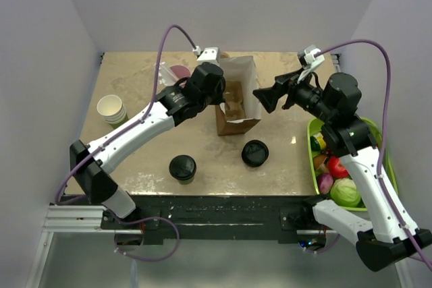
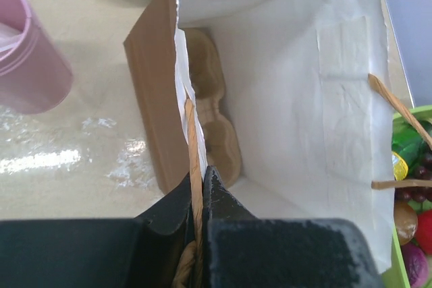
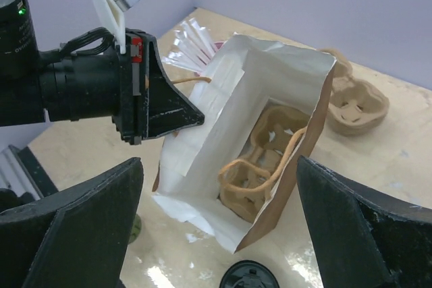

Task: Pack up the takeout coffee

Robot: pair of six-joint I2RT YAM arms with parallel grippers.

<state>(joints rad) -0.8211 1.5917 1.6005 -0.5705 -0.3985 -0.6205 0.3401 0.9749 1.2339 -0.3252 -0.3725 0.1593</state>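
Note:
I should first move my left gripper to the left in the top view to pull the bag's held side (image 1: 220, 98) (image 2: 197, 170) slightly back. I should then let go, since the bag stands open around its carrier.
A short cup with a round black lid stands near the front of the table at the left (image 1: 182, 168), and a loose black lid lies to its right (image 1: 255, 153); the loose lid shows in the right wrist view (image 3: 248, 276). A brown paper bag (image 1: 237, 92), white inside, stands open with a pulp cup carrier (image 3: 270, 146) in it. My left gripper (image 1: 221, 92) is shut on the bag's left wall and paper handle (image 2: 194, 166). My right gripper (image 1: 264, 99) is open and empty, above the bag's right side (image 3: 223, 112).
A pink cup (image 1: 179, 72) stands behind the left arm and shows in the left wrist view (image 2: 30, 65). A stack of white cups (image 1: 111, 109) is at the left. A spare carrier (image 3: 354, 102) lies beyond the bag. A green basket (image 1: 381, 160) of produce sits at the right edge.

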